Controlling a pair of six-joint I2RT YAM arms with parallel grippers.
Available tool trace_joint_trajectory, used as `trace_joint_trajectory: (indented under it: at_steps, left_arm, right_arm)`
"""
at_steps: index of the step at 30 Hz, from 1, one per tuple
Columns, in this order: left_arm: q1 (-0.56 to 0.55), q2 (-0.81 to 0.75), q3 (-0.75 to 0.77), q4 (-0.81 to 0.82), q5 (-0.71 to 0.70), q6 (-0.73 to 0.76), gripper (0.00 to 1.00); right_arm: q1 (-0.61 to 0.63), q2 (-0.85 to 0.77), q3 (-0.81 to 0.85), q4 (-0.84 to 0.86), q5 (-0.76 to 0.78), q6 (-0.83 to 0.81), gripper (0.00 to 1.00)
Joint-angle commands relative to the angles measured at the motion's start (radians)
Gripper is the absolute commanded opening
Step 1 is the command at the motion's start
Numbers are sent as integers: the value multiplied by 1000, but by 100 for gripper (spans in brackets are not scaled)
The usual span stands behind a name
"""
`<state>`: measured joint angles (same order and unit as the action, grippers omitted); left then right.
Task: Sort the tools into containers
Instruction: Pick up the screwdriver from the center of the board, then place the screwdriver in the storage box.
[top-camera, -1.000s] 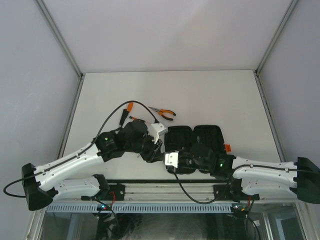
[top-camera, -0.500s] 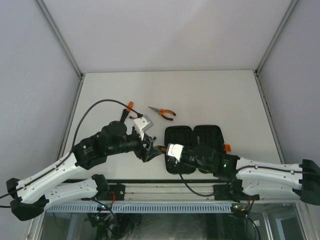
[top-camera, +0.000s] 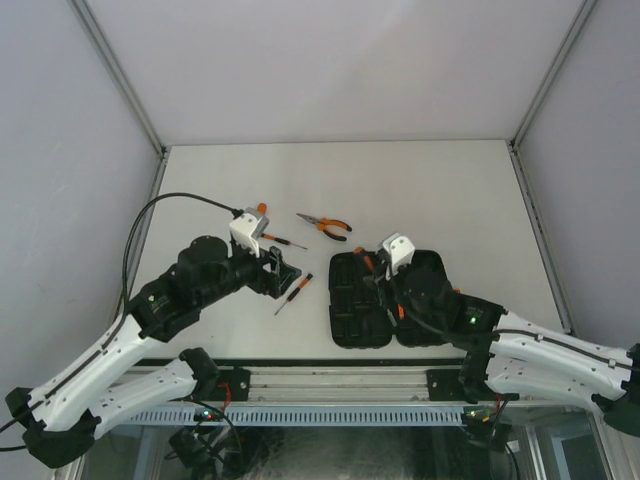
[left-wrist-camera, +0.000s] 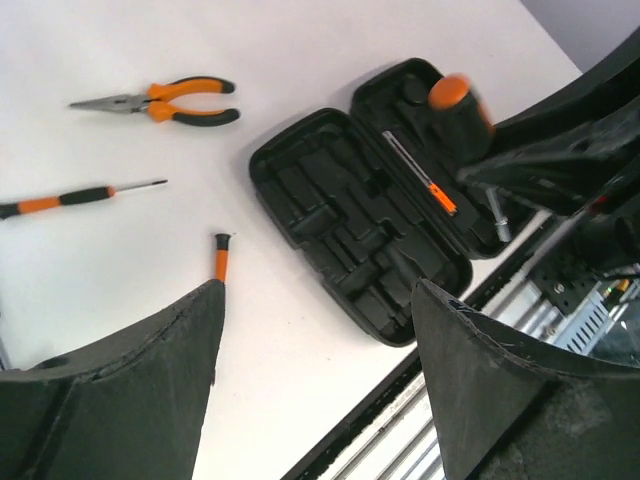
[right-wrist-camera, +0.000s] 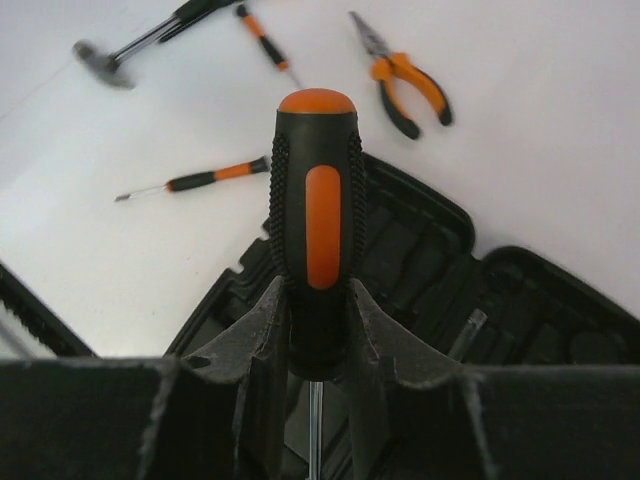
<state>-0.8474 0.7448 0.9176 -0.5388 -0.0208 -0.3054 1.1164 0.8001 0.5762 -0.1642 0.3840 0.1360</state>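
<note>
The screwdriver slants across the case, so my right gripper turns and lowers next to release it at the slot (top-camera: 377, 304) (right-wrist-camera: 425, 265) beside the hinge below.
The black tool case (top-camera: 350, 310) lies open near the front edge. My right gripper (top-camera: 382, 282) is over it, shut on a thick orange-and-black screwdriver (right-wrist-camera: 313, 220), handle pointing away, shaft toward the case (right-wrist-camera: 430, 240). The held screwdriver also shows in the left wrist view (left-wrist-camera: 455, 100). One thin screwdriver (left-wrist-camera: 420, 175) lies in a slot of the case (left-wrist-camera: 340, 220). My left gripper (top-camera: 283, 272) is open and empty, left of the case (left-wrist-camera: 320, 290). On the table lie needle-nose pliers (top-camera: 326, 226), two thin screwdrivers (top-camera: 293, 294) (top-camera: 283, 241) and a hammer (right-wrist-camera: 110, 55).
A black cable (top-camera: 170, 205) loops from the left arm over the table's left side. The metal rail (top-camera: 330, 375) runs along the near edge, close in front of the case. Walls close the table on the left, back and right.
My right gripper has moved back and right over the case, carrying the thick screwdriver. My left gripper has drawn away to the left and farther back, uncovering a thin screwdriver on the table.
</note>
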Motion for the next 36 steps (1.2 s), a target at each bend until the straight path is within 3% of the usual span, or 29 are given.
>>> trace_joint_trajectory:
  at_steps: [1, 9, 13, 21, 36]
  left_arm:
    - [66, -2, -27, 17, 10, -39, 79]
    - [71, -22, -50, 17, 34, -127, 78]
    - [71, -34, -60, 30, 64, -162, 78]
    - [71, -74, -114, 73, 87, -203, 77]
    - [70, -136, -219, 96, 68, -227, 77]
  right_arm:
    - [-116, -14, 109, -127, -36, 224, 0]
    - [-153, -14, 129, -146, -38, 388, 0]
    - [-148, -9, 128, -158, -49, 405, 0]
    - [-167, 37, 127, -221, 70, 461, 0]
    - [-189, 129, 91, -182, 131, 568, 0]
